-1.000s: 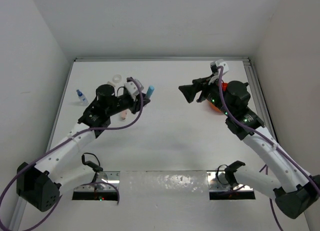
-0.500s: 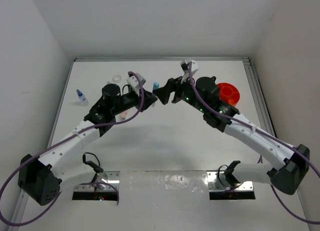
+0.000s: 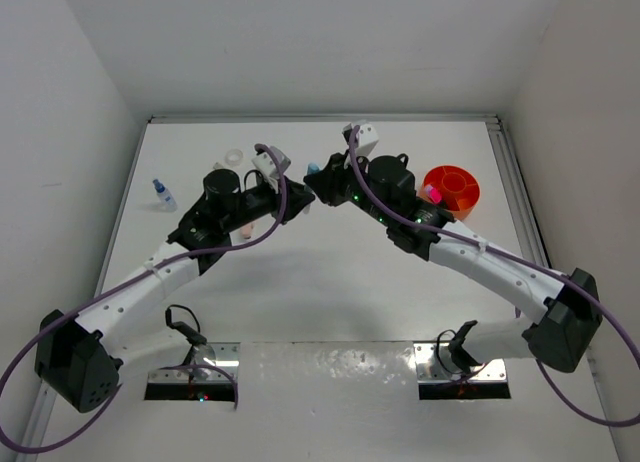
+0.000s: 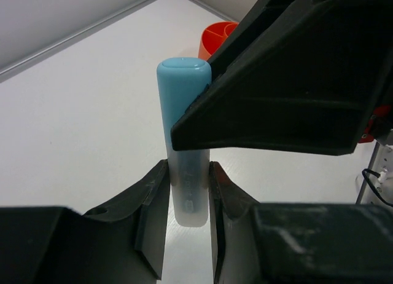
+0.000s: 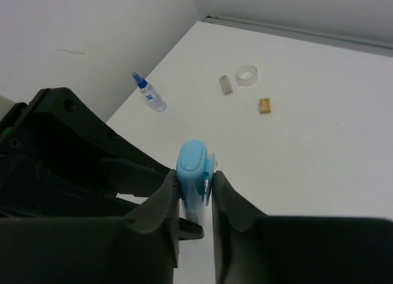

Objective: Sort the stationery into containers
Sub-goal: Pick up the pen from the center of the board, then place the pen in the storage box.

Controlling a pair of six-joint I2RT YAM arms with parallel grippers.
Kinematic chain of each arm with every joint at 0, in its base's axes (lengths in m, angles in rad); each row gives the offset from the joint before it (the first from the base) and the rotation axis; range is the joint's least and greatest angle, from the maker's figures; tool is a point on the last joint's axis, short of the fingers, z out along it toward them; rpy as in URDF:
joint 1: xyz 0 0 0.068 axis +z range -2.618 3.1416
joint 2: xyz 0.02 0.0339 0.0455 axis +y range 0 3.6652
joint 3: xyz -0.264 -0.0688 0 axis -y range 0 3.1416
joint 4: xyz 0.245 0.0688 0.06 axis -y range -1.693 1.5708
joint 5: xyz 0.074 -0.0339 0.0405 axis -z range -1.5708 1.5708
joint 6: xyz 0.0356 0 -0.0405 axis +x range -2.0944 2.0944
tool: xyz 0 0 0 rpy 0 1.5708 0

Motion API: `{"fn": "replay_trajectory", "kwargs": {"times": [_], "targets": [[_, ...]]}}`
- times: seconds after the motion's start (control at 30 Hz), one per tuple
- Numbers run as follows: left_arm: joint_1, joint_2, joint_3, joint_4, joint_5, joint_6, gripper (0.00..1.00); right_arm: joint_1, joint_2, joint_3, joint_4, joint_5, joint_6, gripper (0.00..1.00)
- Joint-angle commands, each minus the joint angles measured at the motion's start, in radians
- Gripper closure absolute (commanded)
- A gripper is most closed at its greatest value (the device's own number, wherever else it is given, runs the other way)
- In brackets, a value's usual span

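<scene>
The orange tub already holds something pink, so I will move my right gripper to the right in the top view, lower it beside that pink piece and release.
A light-blue highlighter [image 4: 184, 112] stands between both grippers above the table's back middle. My left gripper [image 4: 187, 192] is shut on its whitish barrel near the lower end. My right gripper [image 5: 195, 189] is shut on its blue cap [image 5: 193, 170], just above the left fingers. In the top view the two grippers meet at the highlighter [image 3: 312, 169]. The round orange tub [image 3: 452, 187] with dividers sits to the right, with something pink at its left rim. It also shows behind the highlighter as the tub [image 4: 215, 38].
On the left lie a blue-capped bottle [image 5: 149, 92], a clear tape ring [image 5: 247, 74], a greyish eraser [image 5: 226, 85] and a beige block [image 5: 264, 106]. The bottle [image 3: 163, 193] stands close to the left wall. Walls close off the back and both sides.
My right arm swung left from the orange tub to the highlighter and closed its jaws on the blue cap. The left gripper kept hold of the barrel and barely moved.
</scene>
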Motion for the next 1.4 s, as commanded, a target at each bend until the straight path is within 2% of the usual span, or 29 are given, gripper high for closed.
{"fn": "replay_trajectory", "kwargs": {"times": [0.0, 0.1, 0.17, 0.2, 0.23, 0.27, 0.3, 0.43, 0.53, 0.57, 0.63, 0.67, 0.77, 0.93, 1.03, 1.17, 1.37], "targets": [[-0.013, -0.039, -0.008, 0.062, -0.005, 0.006, 1.00, 0.008, 0.007, 0.039, 0.056, 0.036, 0.009, 0.87], [-0.013, -0.048, -0.008, 0.061, -0.023, 0.009, 1.00, 0.008, -0.007, 0.026, 0.063, 0.049, -0.003, 1.00], [-0.013, -0.052, -0.010, 0.059, -0.028, 0.011, 1.00, 0.006, -0.018, 0.017, 0.067, 0.052, -0.021, 1.00], [-0.013, -0.057, -0.008, 0.056, -0.034, 0.011, 0.93, 0.008, -0.024, 0.011, 0.064, 0.056, -0.046, 1.00], [-0.013, -0.055, -0.010, 0.055, -0.034, 0.005, 0.75, 0.008, -0.036, 0.006, 0.063, 0.058, -0.066, 1.00], [-0.012, -0.055, -0.011, 0.053, -0.027, 0.003, 0.23, 0.000, -0.044, 0.000, 0.054, 0.058, -0.086, 1.00], [-0.013, -0.055, -0.015, 0.048, -0.005, 0.006, 0.01, -0.006, -0.053, -0.011, 0.046, 0.059, -0.133, 1.00], [-0.010, -0.071, -0.028, 0.010, 0.009, 0.015, 0.00, -0.122, -0.128, -0.060, -0.031, 0.085, -0.267, 1.00], [-0.004, -0.100, -0.051, -0.039, -0.036, 0.064, 0.00, -0.300, -0.214, -0.110, -0.097, 0.049, -0.420, 1.00], [-0.002, -0.118, -0.060, -0.048, -0.045, 0.069, 0.00, -0.401, -0.240, -0.121, -0.121, 0.030, -0.461, 1.00], [0.005, -0.134, -0.091, -0.050, -0.072, 0.069, 0.00, -0.498, -0.251, -0.147, -0.134, -0.075, -0.585, 1.00], [0.007, -0.144, -0.100, -0.050, -0.077, 0.068, 0.00, -0.583, -0.249, -0.150, -0.172, -0.117, -0.607, 1.00], [0.013, -0.155, -0.122, -0.042, -0.092, 0.066, 0.00, -0.714, -0.248, -0.190, -0.146, -0.214, -0.617, 1.00], [0.019, -0.167, -0.131, -0.041, -0.119, 0.072, 0.00, -0.797, -0.220, -0.308, 0.018, -0.198, -0.586, 1.00], [0.028, -0.172, -0.136, -0.041, -0.139, 0.065, 0.00, -0.828, -0.205, -0.350, 0.050, -0.195, -0.580, 1.00], [0.031, -0.169, -0.139, -0.047, -0.157, 0.069, 0.00, -0.853, -0.205, -0.469, 0.236, -0.203, -0.555, 1.00], [0.044, -0.149, -0.131, -0.031, -0.134, 0.068, 0.00, -0.868, -0.171, -0.489, 0.305, -0.244, -0.570, 1.00]]}}
